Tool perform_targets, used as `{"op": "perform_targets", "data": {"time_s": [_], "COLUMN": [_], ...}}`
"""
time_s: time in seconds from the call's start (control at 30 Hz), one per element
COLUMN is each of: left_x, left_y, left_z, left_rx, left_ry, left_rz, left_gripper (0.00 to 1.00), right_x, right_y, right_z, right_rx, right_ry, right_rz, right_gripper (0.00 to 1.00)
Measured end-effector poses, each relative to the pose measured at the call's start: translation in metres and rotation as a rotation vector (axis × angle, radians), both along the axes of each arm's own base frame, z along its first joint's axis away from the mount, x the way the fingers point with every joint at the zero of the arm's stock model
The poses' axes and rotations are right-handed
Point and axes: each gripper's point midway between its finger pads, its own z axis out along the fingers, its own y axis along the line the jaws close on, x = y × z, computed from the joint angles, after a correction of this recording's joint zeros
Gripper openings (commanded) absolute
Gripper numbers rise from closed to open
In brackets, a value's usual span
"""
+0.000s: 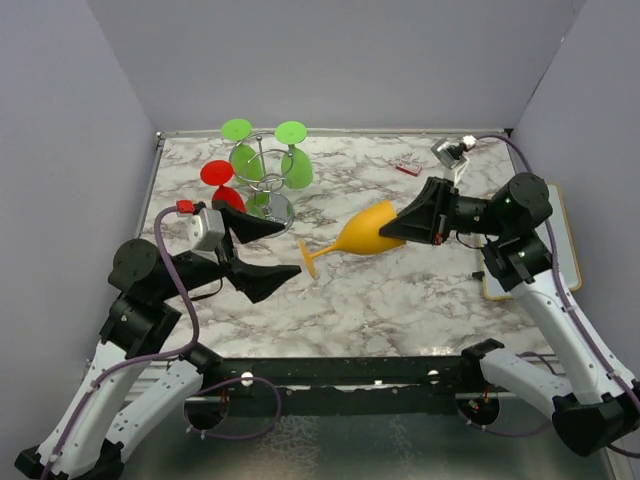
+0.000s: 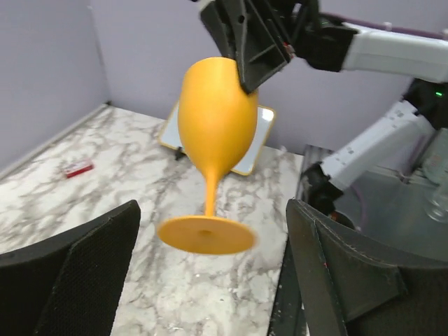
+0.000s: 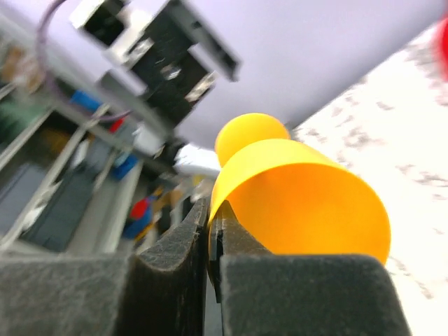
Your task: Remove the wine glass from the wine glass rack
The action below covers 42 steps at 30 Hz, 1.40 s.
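I will next tilt the orange wine glass (image 1: 362,231) foot-down with my right gripper. Then I will move outward to lower it onto the table by the red and white object.
My right gripper (image 1: 398,226) is shut on the rim of an orange wine glass (image 1: 362,231) and holds it on its side above the middle of the table, foot pointing left. The rim is pinched between its fingers in the right wrist view (image 3: 301,210). My left gripper (image 1: 268,251) is open, its fingers just left of the glass's foot; in the left wrist view the orange wine glass (image 2: 213,140) hangs between the spread fingers (image 2: 77,273). The chrome wine glass rack (image 1: 265,180) stands at the back left with two green glasses (image 1: 296,160) and a red glass (image 1: 222,185) hanging on it.
A small red and white object (image 1: 407,166) lies at the back right. A white board with a tan edge (image 1: 497,285) lies at the right edge, under my right arm. Purple walls close in the back and sides.
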Motion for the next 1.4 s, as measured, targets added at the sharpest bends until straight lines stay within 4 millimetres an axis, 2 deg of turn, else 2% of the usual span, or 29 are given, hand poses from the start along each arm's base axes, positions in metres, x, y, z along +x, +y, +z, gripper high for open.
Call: {"op": "perform_targets", "data": {"time_s": [0.1, 0.17, 0.23, 0.4, 0.57, 0.67, 0.8, 0.97, 1.07, 1.27, 1.4], "left_x": [0.011, 0.020, 0.029, 0.042, 0.047, 0.049, 0.051, 0.054, 0.055, 0.054, 0.056], "left_y": [0.012, 0.020, 0.028, 0.039, 0.043, 0.044, 0.043, 0.041, 0.039, 0.039, 0.037], "left_z": [0.009, 0.013, 0.015, 0.012, 0.010, 0.009, 0.007, 0.000, -0.004, -0.004, -0.005], "left_rx": [-0.011, -0.018, -0.020, -0.017, -0.017, -0.019, -0.020, -0.021, -0.022, -0.033, -0.036], "left_ry": [-0.009, -0.004, 0.008, 0.040, 0.057, 0.065, 0.084, 0.117, 0.135, 0.155, 0.177], "left_rz": [0.120, 0.199, 0.273, 0.372, 0.410, 0.420, 0.424, 0.423, 0.422, 0.418, 0.415], "left_gripper": [0.91, 0.92, 0.92, 0.92, 0.93, 0.93, 0.93, 0.93, 0.93, 0.93, 0.93], "right_x": [0.034, 0.060, 0.085, 0.112, 0.135, 0.150, 0.173, 0.220, 0.246, 0.271, 0.285], "right_y": [-0.004, -0.016, -0.038, -0.092, -0.130, -0.139, -0.140, -0.131, -0.127, -0.123, -0.125], "right_z": [-0.012, -0.037, -0.073, -0.122, -0.146, -0.161, -0.176, -0.177, -0.189, -0.226, -0.230], "right_rx": [-0.098, -0.209, -0.364, -0.610, -0.765, -0.858, -0.994, -1.135, -1.209, -1.341, -1.358], "right_ry": [-0.060, -0.060, -0.033, -0.015, 0.018, 0.030, 0.027, 0.028, 0.040, 0.078, 0.078], "right_rz": [-0.232, -0.414, -0.595, -0.905, -1.112, -1.149, -1.122, -1.083, -1.063, -0.997, -0.989], "right_gripper": [0.01, 0.01, 0.01, 0.01, 0.01, 0.01, 0.01, 0.01, 0.01, 0.01, 0.01]}}
